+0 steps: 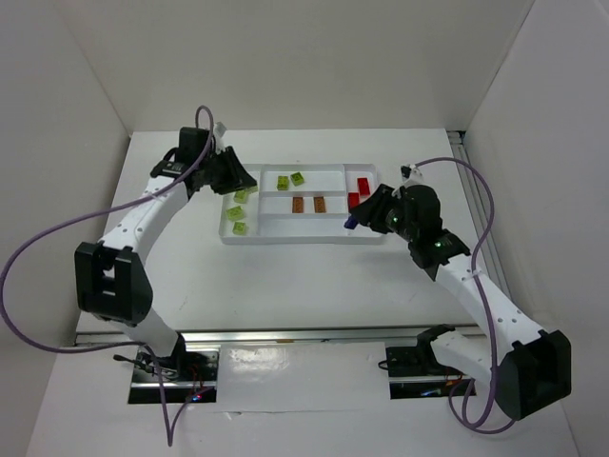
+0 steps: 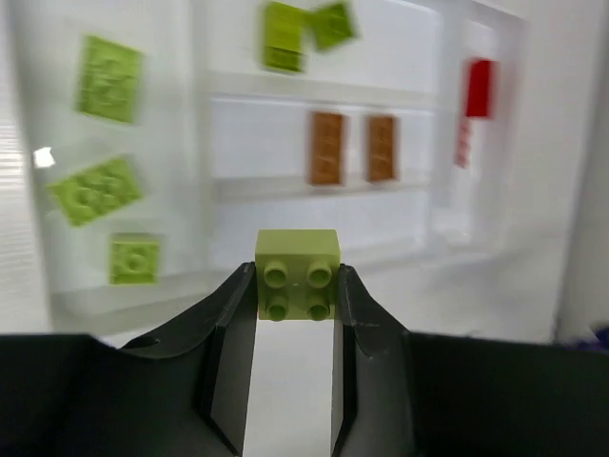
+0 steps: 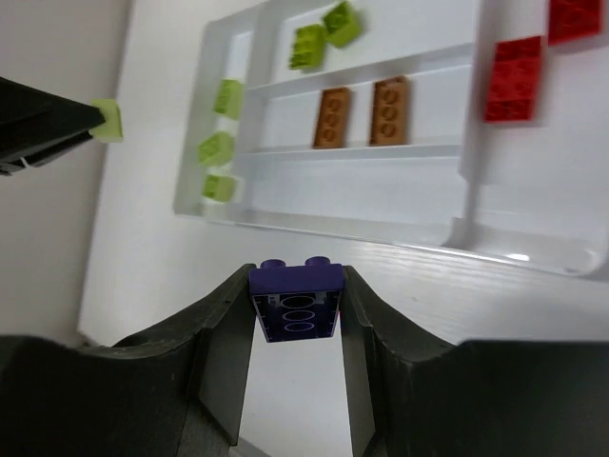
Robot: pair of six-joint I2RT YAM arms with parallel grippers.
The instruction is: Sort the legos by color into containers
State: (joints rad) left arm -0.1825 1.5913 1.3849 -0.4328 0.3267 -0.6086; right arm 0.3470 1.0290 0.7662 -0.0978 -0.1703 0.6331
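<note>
The right gripper goes left in the top view and down over the tray's near long section next, which stands empty, to release the purple lego (image 3: pixel 296 300).
The white tray (image 1: pixel 304 240) lies at the table's middle back. Its left end section holds three lime green legos (image 2: pixel 95 188), the far long section two more (image 1: pixel 290 180), the middle long section two brown-orange ones (image 1: pixel 308 205), and the right end section red ones (image 1: pixel 359 191). My left gripper (image 2: pixel 297 286) is shut on a lime green lego (image 2: pixel 297 274) and hovers by the tray's left end (image 1: pixel 249 183). My right gripper (image 3: pixel 296 305) is shut on a purple lego (image 3: pixel 296 300), raised just off the tray's near right corner (image 1: pixel 354 221).
White walls enclose the table on the left, back and right. A metal rail (image 1: pixel 463 181) runs along the table's right edge. Purple cables (image 1: pixel 57 233) loop beside both arms.
</note>
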